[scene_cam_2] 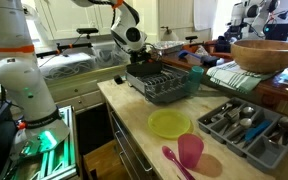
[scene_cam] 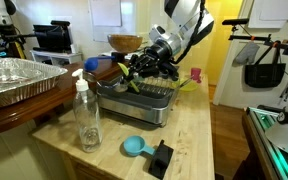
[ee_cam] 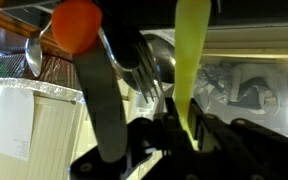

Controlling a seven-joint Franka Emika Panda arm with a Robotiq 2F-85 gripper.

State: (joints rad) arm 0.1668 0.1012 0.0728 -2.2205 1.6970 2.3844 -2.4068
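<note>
The yellow-green utensil (ee_cam: pixel 190 60) should go at the grey dish rack next, beside the standing fork and spoon, and my gripper will release it there, because other utensils already stand there.
My gripper (scene_cam: pixel 144 70) hangs over the grey dish rack (scene_cam: pixel 136 102) on the wooden counter. It also shows in an exterior view (scene_cam_2: pixel 147 62), above the rack (scene_cam_2: pixel 166 86). The jaws (ee_cam: pixel 182 128) are shut on a yellow-green utensil (ee_cam: pixel 190 60), which slants down towards the rack (scene_cam: pixel 133 86). In the wrist view a black-handled fork (ee_cam: pixel 134 62), an orange-topped utensil (ee_cam: pixel 76 25) and a metal spoon (ee_cam: pixel 34 55) stand close beside the jaws. The held utensil's far end is out of frame there.
A clear soap bottle (scene_cam: pixel 87 115), foil tray (scene_cam: pixel 14 80), blue scoop (scene_cam: pixel 134 147) and black block (scene_cam: pixel 162 158) lie near the rack. A yellow plate (scene_cam_2: pixel 169 123), pink cup (scene_cam_2: pixel 190 150) and cutlery tray (scene_cam_2: pixel 246 125) stand on the counter, and a wooden bowl on the raised ledge beside it.
</note>
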